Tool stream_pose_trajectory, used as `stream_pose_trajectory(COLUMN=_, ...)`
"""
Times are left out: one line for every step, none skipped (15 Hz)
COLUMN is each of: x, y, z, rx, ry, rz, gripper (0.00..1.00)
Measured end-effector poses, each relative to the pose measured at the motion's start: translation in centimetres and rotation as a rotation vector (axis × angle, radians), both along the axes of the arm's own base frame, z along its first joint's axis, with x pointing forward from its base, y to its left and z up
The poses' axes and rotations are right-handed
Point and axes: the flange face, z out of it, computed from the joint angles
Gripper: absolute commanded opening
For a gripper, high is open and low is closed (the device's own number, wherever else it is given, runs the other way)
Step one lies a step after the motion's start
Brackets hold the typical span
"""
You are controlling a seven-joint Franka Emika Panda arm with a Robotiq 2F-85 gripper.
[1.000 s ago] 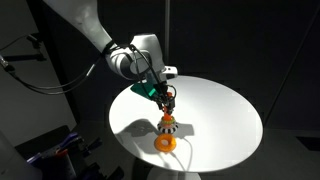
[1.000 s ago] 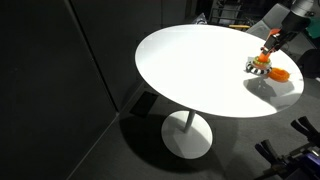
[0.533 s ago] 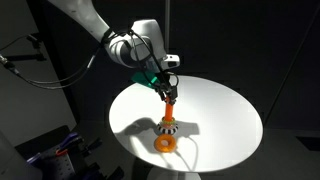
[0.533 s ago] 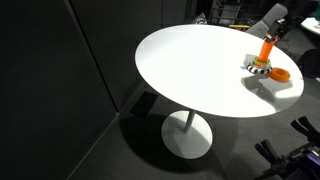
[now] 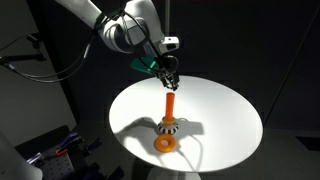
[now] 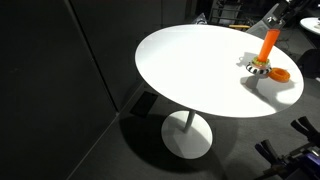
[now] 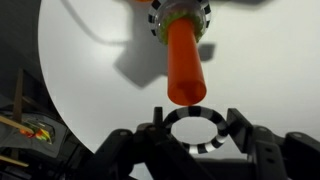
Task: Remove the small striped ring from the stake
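Note:
The ring is already clear of its support, so the gripper will ease away from the stake point(image 5: 170, 104), toward the right in the wrist view, and let go of the ring above the bare tabletop.
The stake point(image 5: 170, 104) is an upright orange peg near the front of the round white table point(image 5: 225, 110). It also shows in the other exterior view point(image 6: 267, 45) and in the wrist view point(image 7: 185, 62). My gripper point(image 5: 168, 79) hangs just above the stake's top. In the wrist view my gripper point(image 7: 192, 130) is shut on the small striped ring point(image 7: 205, 143), black and white, which sits level with the peg's tip and off it. A second striped ring point(image 5: 168, 126) stays round the stake's foot.
A plain orange ring point(image 5: 165, 141) lies flat on the table beside the stake's foot and shows in both exterior views point(image 6: 280, 73). The table edge point(image 5: 150, 158) is close in front of it. Dark curtains surround the table; cables and gear lie on the floor point(image 5: 45, 150).
My gripper has risen along the stake from near its foot to above its top, carrying the small striped ring up with it. The other rings have not moved.

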Motion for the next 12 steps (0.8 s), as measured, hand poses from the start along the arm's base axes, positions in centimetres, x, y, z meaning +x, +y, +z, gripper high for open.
stream_pose_trajectory(x=0.0, y=0.3, z=0.4, rx=0.006, ry=-0.009, rz=0.0, gripper=0.4)
stream_pose_trajectory(x=0.1, y=0.7, z=0.7, rx=0.009, ry=-0.015, rz=0.003, gripper=0.4)
stream_pose_trajectory(x=0.2, y=1.1, z=0.8, rx=0.011, ry=-0.018, rz=0.007, gripper=0.4)
stream_pose_trajectory(x=0.3, y=1.6, z=0.8, rx=0.014, ry=-0.02, rz=0.007, gripper=0.4)
stream_pose_trajectory(x=0.4, y=2.0, z=0.7, rx=0.018, ry=-0.02, rz=0.006, gripper=0.77)
stream_pose_trajectory(x=0.4, y=2.4, z=0.6, rx=0.021, ry=-0.019, rz=0.004, gripper=0.92)
stream_pose_trajectory(x=0.5, y=2.8, z=0.4, rx=0.023, ry=-0.016, rz=0.002, gripper=0.97)
stream_pose_trajectory(x=0.6, y=3.1, z=0.1, rx=0.025, ry=-0.011, rz=-0.004, gripper=1.0)
stream_pose_trajectory(x=0.6, y=3.3, z=-0.3, rx=0.026, ry=-0.006, rz=-0.009, gripper=1.0)
stream_pose_trajectory(x=0.6, y=3.3, z=-0.6, rx=0.027, ry=-0.001, rz=-0.014, gripper=1.0)
stream_pose_trajectory(x=0.7, y=3.3, z=-0.8, rx=0.028, ry=0.003, rz=-0.016, gripper=1.0)
stream_pose_trajectory(x=0.6, y=3.3, z=-1.0, rx=0.029, ry=0.01, rz=-0.018, gripper=1.0)
